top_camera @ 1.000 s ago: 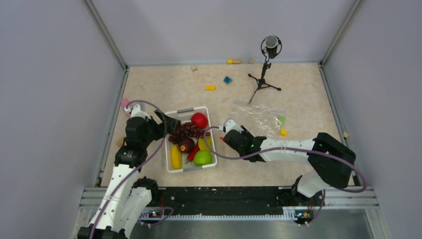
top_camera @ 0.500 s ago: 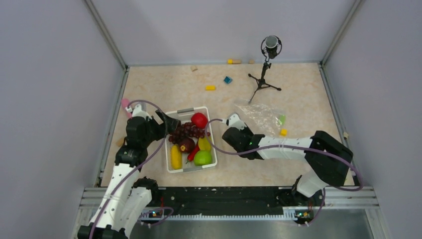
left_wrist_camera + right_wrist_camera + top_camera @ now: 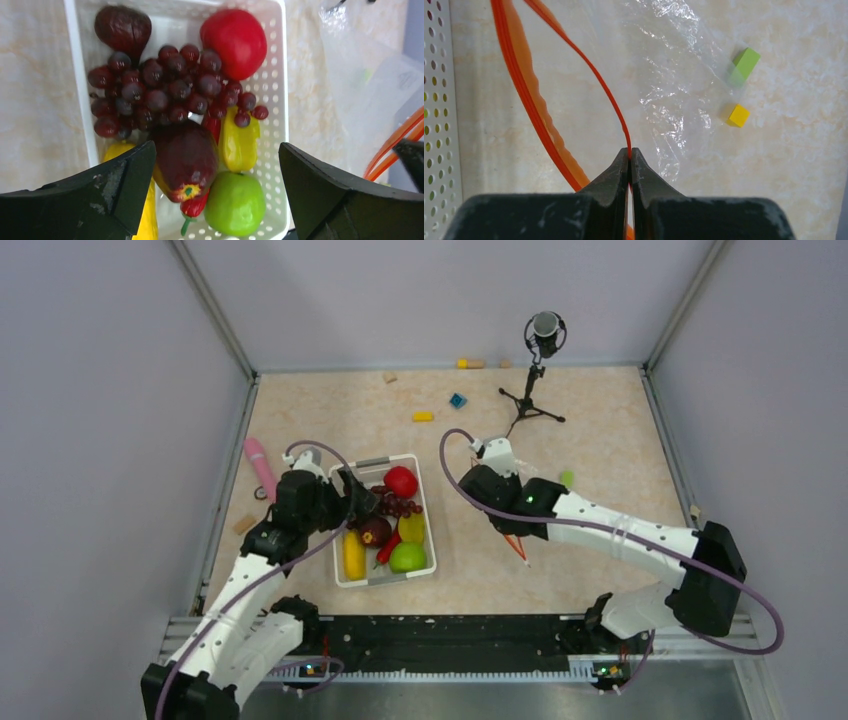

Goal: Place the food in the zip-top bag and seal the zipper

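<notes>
My left gripper moves down into the basket next and shifts toward the long yellow piece, centring the maroon fruit [image 3: 375, 532] [image 3: 185, 160].
The food lies in a white basket [image 3: 432, 540]: red apple [image 3: 401, 481], dark grapes [image 3: 385, 503], maroon fruit [image 3: 375, 531], yellow pieces [image 3: 353, 555], green fruit [image 3: 407, 557] and a red chili [image 3: 388, 548]. My left gripper [image 3: 362, 502] hangs open over the basket. In the left wrist view its jaws stand wide either side of the maroon fruit [image 3: 185, 157] and green fruit [image 3: 235, 202], touching nothing. My right gripper [image 3: 629, 152] is shut on one orange-red lip of the zipper [image 3: 594, 75]. The other lip [image 3: 524, 100] bows away, so the clear zip-top bag [image 3: 664, 65] gapes.
The basket rim [image 3: 436, 125] is just left of the bag mouth. A green block [image 3: 744, 64] and a yellow block [image 3: 738, 115] lie by the bag. A microphone tripod [image 3: 530, 405] stands at the back, a pink stick [image 3: 260, 465] lies left, and small blocks [image 3: 423, 416] are scattered behind.
My right gripper closed on the zipper lip beside the basket, then lifted the bag's mouth. My left gripper moved right, over the basket.
</notes>
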Robot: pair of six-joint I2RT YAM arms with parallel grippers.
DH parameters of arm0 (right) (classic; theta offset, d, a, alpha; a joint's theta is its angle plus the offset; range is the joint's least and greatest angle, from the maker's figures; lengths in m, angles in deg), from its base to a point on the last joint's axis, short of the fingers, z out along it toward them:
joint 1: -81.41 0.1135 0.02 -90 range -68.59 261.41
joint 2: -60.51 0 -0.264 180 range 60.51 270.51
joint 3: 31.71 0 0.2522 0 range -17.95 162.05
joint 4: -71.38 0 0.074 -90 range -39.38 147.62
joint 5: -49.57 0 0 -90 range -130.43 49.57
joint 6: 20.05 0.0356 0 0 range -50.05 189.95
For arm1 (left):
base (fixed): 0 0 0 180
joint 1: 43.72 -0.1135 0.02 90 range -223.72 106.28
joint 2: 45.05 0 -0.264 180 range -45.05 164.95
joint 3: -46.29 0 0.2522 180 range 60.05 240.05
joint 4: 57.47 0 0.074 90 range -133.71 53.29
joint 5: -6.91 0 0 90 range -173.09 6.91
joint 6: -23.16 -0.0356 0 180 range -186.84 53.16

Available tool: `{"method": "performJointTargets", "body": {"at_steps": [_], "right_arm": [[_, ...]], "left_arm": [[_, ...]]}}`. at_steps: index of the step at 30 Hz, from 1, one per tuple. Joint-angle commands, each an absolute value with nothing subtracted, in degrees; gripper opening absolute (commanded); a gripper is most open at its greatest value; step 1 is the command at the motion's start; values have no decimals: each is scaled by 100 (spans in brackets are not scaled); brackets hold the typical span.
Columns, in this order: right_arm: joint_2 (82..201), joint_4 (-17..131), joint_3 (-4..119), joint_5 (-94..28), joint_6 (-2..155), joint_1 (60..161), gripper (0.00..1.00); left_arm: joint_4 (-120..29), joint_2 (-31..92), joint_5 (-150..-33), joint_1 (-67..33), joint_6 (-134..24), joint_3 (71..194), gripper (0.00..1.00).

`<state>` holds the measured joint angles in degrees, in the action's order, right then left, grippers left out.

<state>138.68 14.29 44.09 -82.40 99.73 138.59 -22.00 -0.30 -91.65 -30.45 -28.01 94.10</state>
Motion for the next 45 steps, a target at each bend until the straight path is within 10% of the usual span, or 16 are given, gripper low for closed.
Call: {"method": "performJointTargets", "body": {"at_steps": [1, 28, 45], "right_arm": [[13762, 877, 4641, -7636, 10340, 13707, 0], [13636, 3205, 3565, -5286, 9984, 12652, 0], [13417, 3150, 3510, -5279, 9977, 12649, 0]], "left_arm": [[-1376, 3, -8292, -2308, -2786, 9853, 98], [-1702, 1411, -7465, -1344, -2738, 9590, 93], [-1551, 784, -7667, -1286, -2694, 9932, 30]]}}
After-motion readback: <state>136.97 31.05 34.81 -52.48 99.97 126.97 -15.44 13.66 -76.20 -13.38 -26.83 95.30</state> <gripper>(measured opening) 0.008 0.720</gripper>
